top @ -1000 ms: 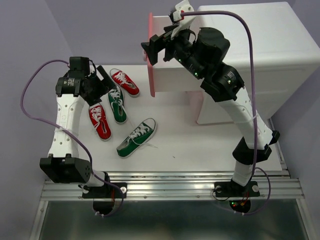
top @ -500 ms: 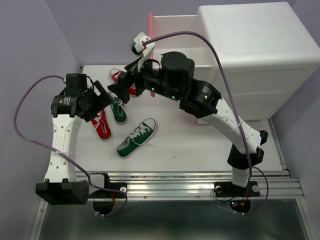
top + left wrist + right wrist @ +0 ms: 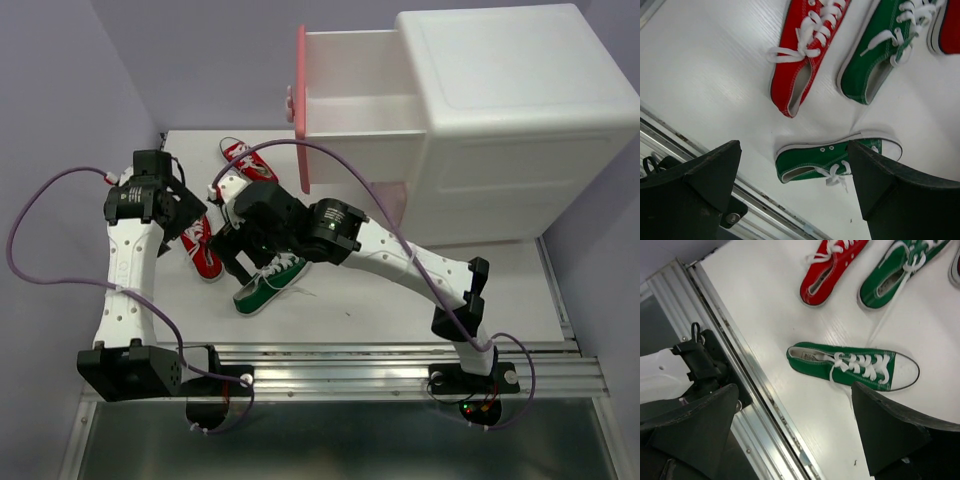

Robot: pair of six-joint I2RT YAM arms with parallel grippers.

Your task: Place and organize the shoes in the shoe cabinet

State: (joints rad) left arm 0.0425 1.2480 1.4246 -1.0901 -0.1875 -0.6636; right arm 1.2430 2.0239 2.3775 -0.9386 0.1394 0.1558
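Note:
My right gripper needs to move down next and turn until both fingertips are on either side of the laces, because the near green shoe point(image 3: 268, 283) is below it and lies crosswise to its fingers.
Four small sneakers lie on the white table left of the shoe cabinet point(image 3: 510, 110). One red shoe point(image 3: 251, 162) is at the back and one red shoe point(image 3: 203, 255) is at the left. The near green shoe point(image 3: 268, 283) lies alone at the front. The second green shoe is hidden under my right arm in the top view, but it shows in the left wrist view point(image 3: 880, 55). My right gripper point(image 3: 243, 258) is open just above and left of the near green shoe point(image 3: 855, 365). My left gripper point(image 3: 188, 215) is open above the left red shoe point(image 3: 800, 55).
The cabinet's top drawer is pulled out, with its pink front point(image 3: 301, 108) over the back of the table. A metal rail point(image 3: 340, 365) runs along the table's near edge. The purple walls stand close on the left and right.
My right arm has swung down from the open drawer's front to the near green shoe. My left gripper has drawn back a little towards the left red shoe. The shoes have not moved.

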